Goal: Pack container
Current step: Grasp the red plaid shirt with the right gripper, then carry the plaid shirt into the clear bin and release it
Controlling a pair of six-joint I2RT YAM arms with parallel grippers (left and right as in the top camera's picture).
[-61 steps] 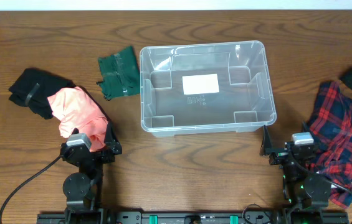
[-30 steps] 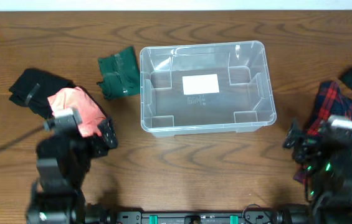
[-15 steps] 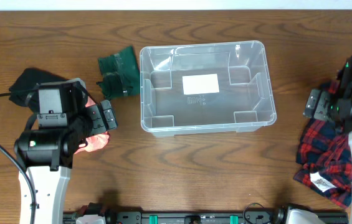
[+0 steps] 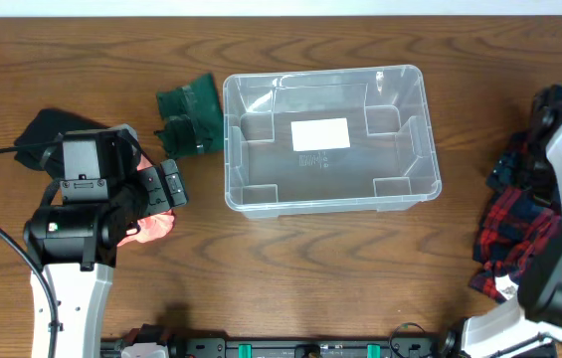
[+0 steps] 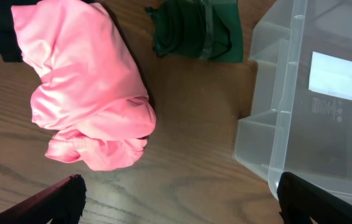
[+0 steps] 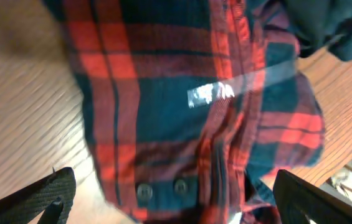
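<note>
The right gripper moves down onto the red plaid shirt (image 6: 169, 190) next, one finger on either side of its cloth, and closes, since the shirt lies right below the gap between its open fingers.
The clear plastic container (image 4: 231, 149) stands empty at the table's middle, with a white label on its base; its left wall shows in the left wrist view (image 5: 275, 112). My left gripper (image 4: 166, 187) is open and empty, hovering over wood between a pink garment (image 5: 88, 87) and the container; both fingertips frame bare table (image 5: 179, 208). The pink garment (image 4: 153, 214) is mostly hidden under the arm overhead. My right gripper (image 4: 507, 174) is open and empty above a red plaid shirt (image 4: 519, 239), which fills the right wrist view (image 6: 194, 93) between the fingers (image 6: 176, 205).
A folded green garment (image 4: 189, 117) lies by the container's left wall, also in the left wrist view (image 5: 197, 28). A black garment (image 4: 37, 139) lies at the far left. A dark garment (image 6: 325, 25) lies beside the plaid shirt.
Both arms rose from the front edge and swung outward, left over the pink garment, right over the plaid shirt. In the last half second the right arm shifted further right.
</note>
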